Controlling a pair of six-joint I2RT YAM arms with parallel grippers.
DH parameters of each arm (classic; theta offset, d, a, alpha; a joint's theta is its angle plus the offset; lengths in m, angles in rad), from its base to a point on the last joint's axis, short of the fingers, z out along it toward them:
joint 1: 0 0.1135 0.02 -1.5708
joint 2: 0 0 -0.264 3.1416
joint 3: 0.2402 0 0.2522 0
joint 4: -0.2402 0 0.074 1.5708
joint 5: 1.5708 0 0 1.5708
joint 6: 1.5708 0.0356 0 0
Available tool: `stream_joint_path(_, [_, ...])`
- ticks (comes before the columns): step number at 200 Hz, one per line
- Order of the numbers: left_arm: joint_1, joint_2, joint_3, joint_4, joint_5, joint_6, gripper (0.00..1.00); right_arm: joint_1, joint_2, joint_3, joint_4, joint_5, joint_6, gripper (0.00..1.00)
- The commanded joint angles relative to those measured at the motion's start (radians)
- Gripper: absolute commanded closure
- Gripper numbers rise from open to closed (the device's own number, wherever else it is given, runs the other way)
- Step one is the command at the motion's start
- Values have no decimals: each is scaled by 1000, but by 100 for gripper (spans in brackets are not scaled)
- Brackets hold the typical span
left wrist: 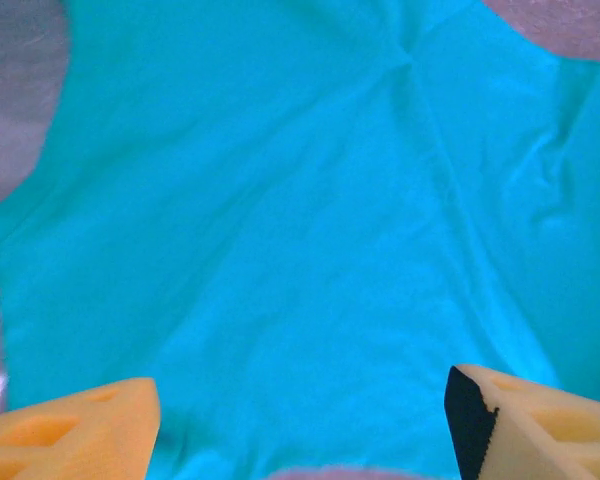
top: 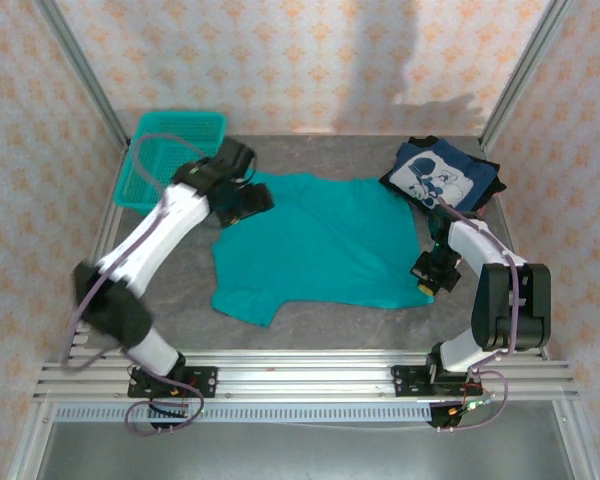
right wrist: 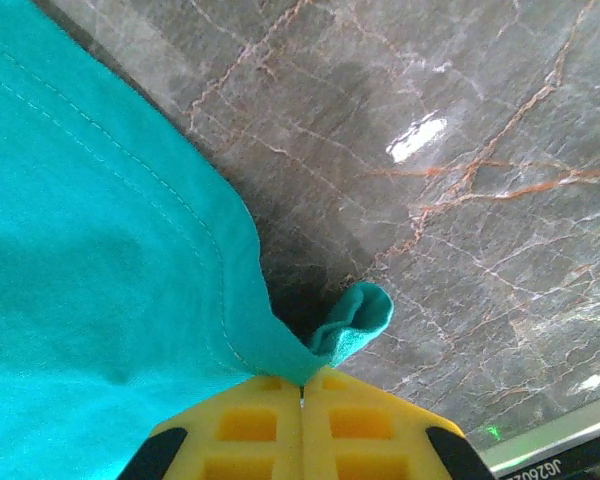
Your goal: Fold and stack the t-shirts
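The near sleeve's edge is below my left gripper, toward my base. My left gripper should move back and down to it next, because my right gripper holds the opposite corner.
The teal t-shirt [top: 315,245] lies spread out in the middle of the table, print side hidden. A folded navy t-shirt [top: 442,176] with white cartoon print rests at the back right. My left gripper [top: 242,202] hovers over the teal shirt's back left edge, open, with cloth [left wrist: 300,240] below and nothing between its fingers [left wrist: 75,430]. My right gripper [top: 427,277] sits at the shirt's front right corner, shut on a pinch of its hem [right wrist: 355,320], which curls up above the yellow fingertips [right wrist: 250,420].
A teal plastic mesh basket [top: 175,155] stands at the back left corner. Grey marble tabletop [right wrist: 450,150] shows right of the shirt's hem. Patterned walls and metal posts enclose the table.
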Motion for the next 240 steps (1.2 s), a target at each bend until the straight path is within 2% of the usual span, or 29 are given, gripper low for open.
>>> stream_joint_path(1, [13, -132, -286, -79, 3, -136, 25, -7, -16, 9, 0, -5, -14, 100])
stream_joint_path(26, [44, -291, -561, -59, 1, -230, 27, -6, -19, 18, 0, -21, -14, 100])
stream_joint_path(61, [110, -359, -738, 16, 6, -271, 31, -7, -18, 26, -1, -27, -20, 100])
stream_joint_path(102, [121, -270, -824, 141, -5, -268, 37, -7, -14, 31, 1, -33, -21, 100])
stream_joint_path(157, [121, -184, -798, 302, 17, -275, 44, -6, -18, 19, 7, -38, -18, 100])
stream_joint_path(177, [120, -150, -820, 343, 45, -286, 54, -7, -23, 12, 9, -37, -15, 100])
stream_joint_path(199, [119, -133, -829, 311, 36, -272, 67, -7, -30, 10, 5, -31, -14, 100])
stream_joint_path(227, [120, -172, -835, 253, 16, -259, 83, -7, -46, 12, -4, -22, -11, 100])
stream_joint_path(240, [120, -203, -834, 230, 4, -259, 86, -7, -52, 12, -9, -18, -11, 100])
